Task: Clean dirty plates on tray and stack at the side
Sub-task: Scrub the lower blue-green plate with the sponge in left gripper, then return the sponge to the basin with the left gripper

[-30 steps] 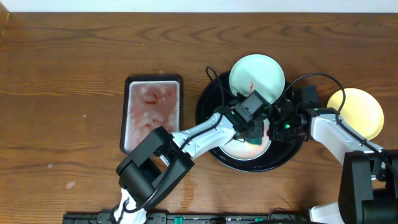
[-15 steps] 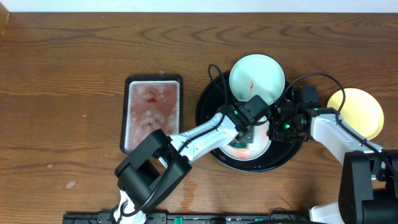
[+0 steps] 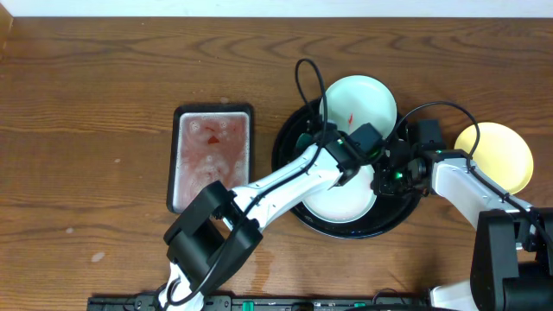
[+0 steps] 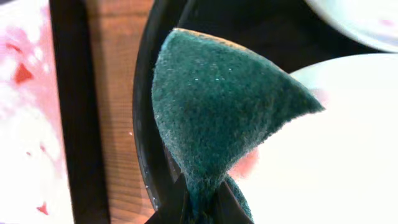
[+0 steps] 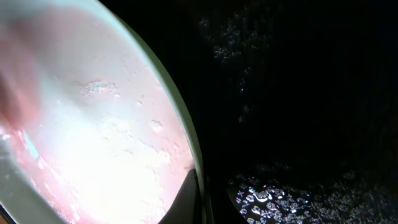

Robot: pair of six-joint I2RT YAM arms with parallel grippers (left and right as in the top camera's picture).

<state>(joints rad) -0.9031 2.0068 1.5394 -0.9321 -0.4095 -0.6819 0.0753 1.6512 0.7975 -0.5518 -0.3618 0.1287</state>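
The tray is to the left of my left gripper in the overhead view, so my left gripper needs to move over the rectangular tray's reddish foam point(image 4: 28, 124) next and let go of the sponge point(image 4: 217, 112).
The round black tray point(image 3: 289, 186) holds two pale mint-white plates. The far plate point(image 3: 363, 97) has a small red mark. The near plate point(image 3: 341, 203) shows a pink smear in the left wrist view point(image 4: 348, 137) and the right wrist view point(image 5: 93, 124). My left gripper point(image 3: 346, 168) is shut on a dark green sponge point(image 4: 217, 112) over the round tray's left side. My right gripper point(image 3: 386, 173) is shut on the near plate's right rim point(image 5: 193, 180). The pale yellow plate point(image 3: 501, 155) lies on the bare wood to the right of the tray.
A rectangular black tray with reddish foam point(image 3: 212, 155) lies left of the round tray; it also shows in the left wrist view point(image 4: 31, 112). Water droplets lie on the round tray's floor point(image 5: 298, 193). Both arms cross over the round tray.
My left gripper with the sponge has moved from the near plate's middle up toward the round tray's left side. The right gripper and the plates have not moved.
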